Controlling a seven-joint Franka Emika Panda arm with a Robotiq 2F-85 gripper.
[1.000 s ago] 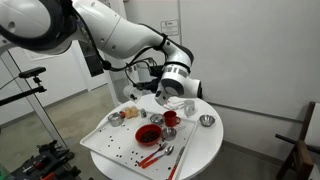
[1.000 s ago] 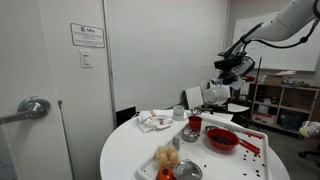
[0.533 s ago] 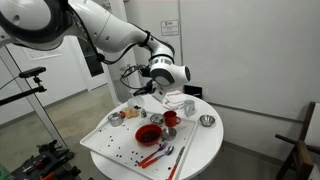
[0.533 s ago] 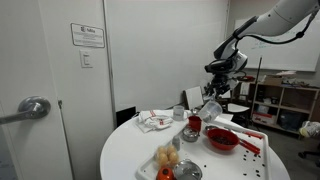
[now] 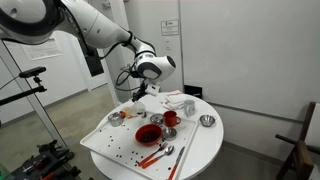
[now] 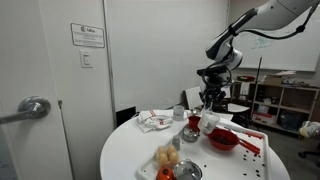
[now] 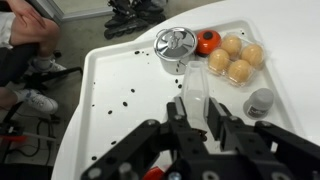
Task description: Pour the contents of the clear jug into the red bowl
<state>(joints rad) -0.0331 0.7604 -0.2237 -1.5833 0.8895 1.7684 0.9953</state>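
Note:
Next I need to move my gripper to the left in the wrist view and down to release the jug (image 7: 195, 88), since the tray's bare part (image 7: 98, 130) lies below it that way.
My gripper (image 7: 197, 112) is shut on the clear jug (image 7: 195, 88), which stands between its fingers over the white tray (image 7: 110, 90). In both exterior views the gripper (image 5: 140, 97) (image 6: 208, 101) hangs above the tray, with the jug (image 6: 208, 119) below it. The red bowl (image 5: 148, 133) (image 6: 222, 140) sits on the tray, next to the red mug (image 5: 170, 118) (image 6: 195, 124). In the wrist view only a sliver of red shows under the gripper's body; I cannot tell what it is.
A metal bowl (image 7: 176, 45), an orange item (image 7: 207, 41), eggs (image 7: 236, 58) and a small grey cup (image 7: 260, 102) sit at the tray's far end. Red utensils (image 5: 160, 153) lie on the tray's front. Another metal bowl (image 5: 207, 121) stands on the round table.
The arm has moved to the left, turning the jug more upright and bringing it down towards the tray.

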